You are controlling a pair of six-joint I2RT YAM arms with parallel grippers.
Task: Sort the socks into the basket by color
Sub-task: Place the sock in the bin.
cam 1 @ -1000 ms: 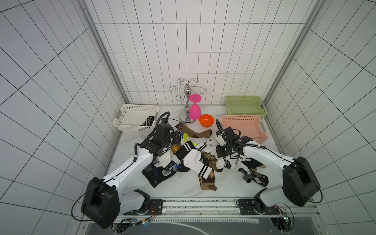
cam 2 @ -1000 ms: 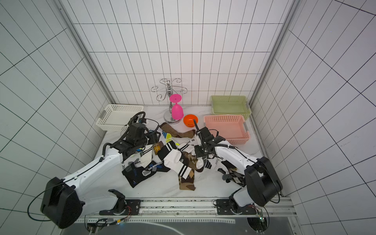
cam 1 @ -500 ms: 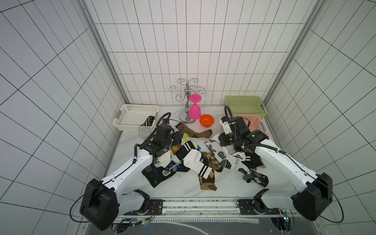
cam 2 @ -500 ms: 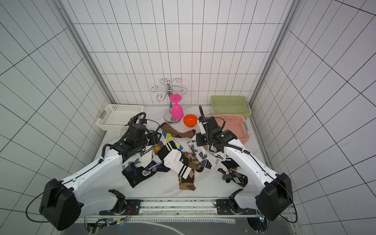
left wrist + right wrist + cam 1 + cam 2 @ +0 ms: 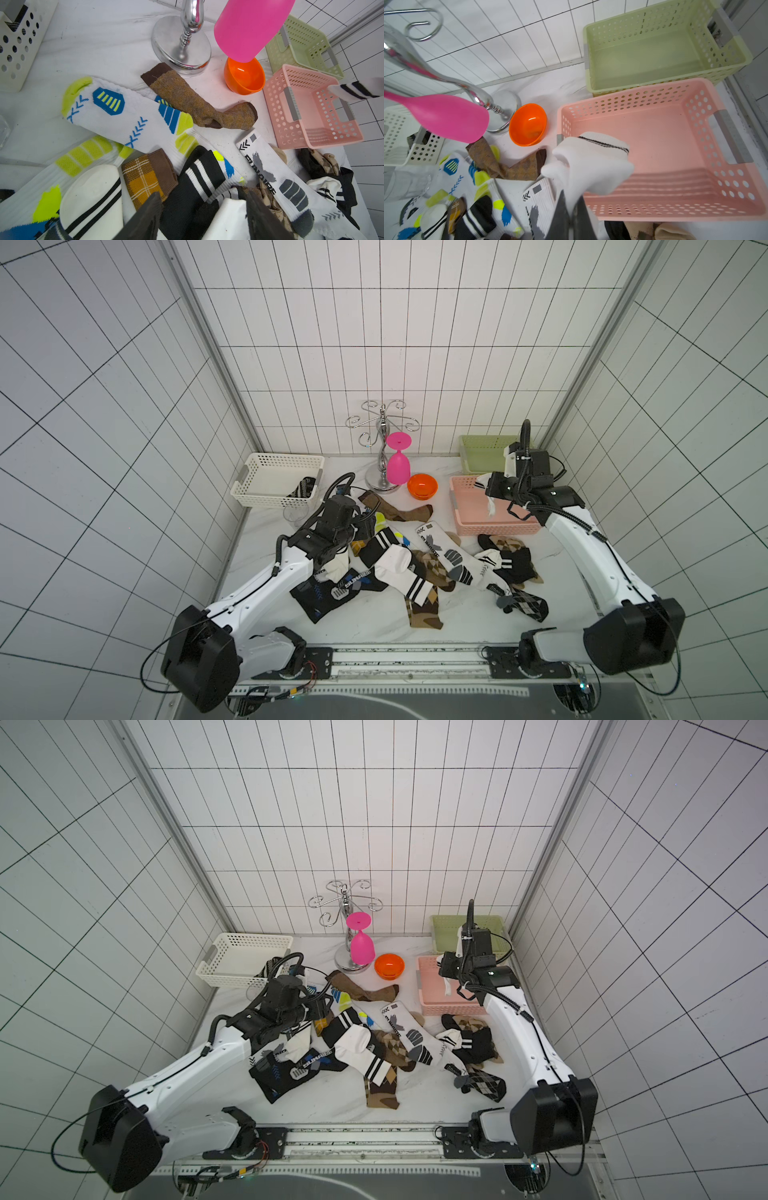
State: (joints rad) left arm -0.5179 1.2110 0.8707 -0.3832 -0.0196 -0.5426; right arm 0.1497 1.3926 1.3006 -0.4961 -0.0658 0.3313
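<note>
The right gripper moves down toward the pink basket's bottom by the orange bowl next and releases the white sock, as the basket beneath it is empty.
The socks (image 5: pixel 419 568) lie in a mixed pile mid-table: white, black, brown and argyle ones. My right gripper (image 5: pixel 572 200) is shut on a white sock with thin black stripes (image 5: pixel 588 164), which hangs over the near left corner of the pink basket (image 5: pixel 496 526). In both top views that sock (image 5: pixel 446 986) dangles below the gripper. My left gripper (image 5: pixel 202 199) stands open just above a black and white striped sock (image 5: pixel 199 182) at the pile's left side, with nothing between its fingers. One black patterned sock (image 5: pixel 305 489) lies in the white basket (image 5: pixel 270 479).
A green basket (image 5: pixel 484 452) sits empty behind the pink one. A silver stand (image 5: pixel 382 448) holds an upturned pink glass (image 5: pixel 398 464) at the back middle, with an orange bowl (image 5: pixel 422 486) beside it. A clear cup (image 5: pixel 296 514) stands by the white basket.
My right arm lifted away from the pile and swung back right, carrying the white sock to the pink basket. The left arm has barely moved.
</note>
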